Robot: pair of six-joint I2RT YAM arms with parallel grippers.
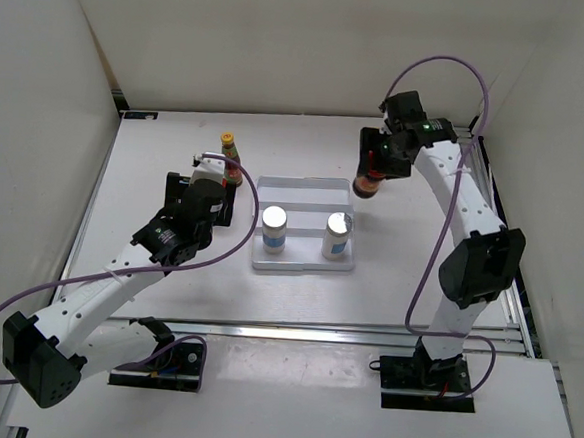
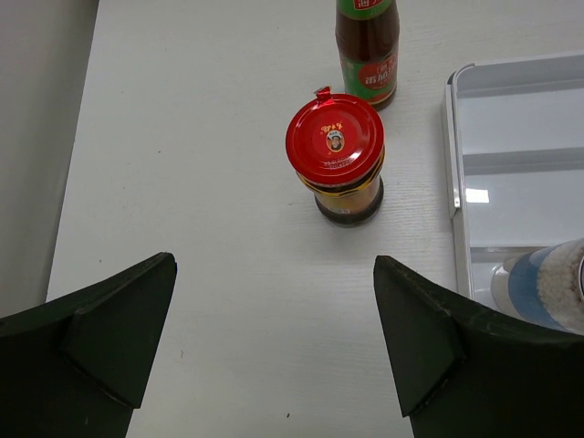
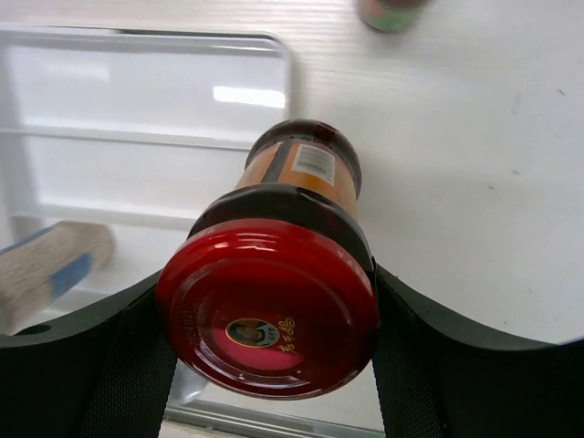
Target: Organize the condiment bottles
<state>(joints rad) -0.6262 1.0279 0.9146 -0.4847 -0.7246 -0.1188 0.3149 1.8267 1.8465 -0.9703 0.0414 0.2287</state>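
The right gripper shifts in over the tray and back next, then lowers there, since the tray's middle row (image 1: 327,219) (image 3: 208,181) is empty behind the shaker.
My right gripper (image 1: 371,172) is shut on a squat dark jar with a red lid (image 3: 274,306), just off the far right corner of the white ridged tray (image 1: 304,195). Its base is clear of the table. Two white silver-capped shakers (image 1: 273,228) (image 1: 337,235) stand in the tray's near part. Left of the tray stand a second red-lidded jar (image 2: 336,155) and, behind it, a slim red-sauce bottle (image 2: 368,50) with a yellow cap (image 1: 229,137). My left gripper (image 2: 274,338) is open just short of that jar, nothing between its fingers.
In the right wrist view, one shaker (image 3: 50,269) shows low on the left inside the tray (image 3: 137,91), and another bottle's base (image 3: 388,11) sits at the top edge. White walls close the table on the left, back and right.
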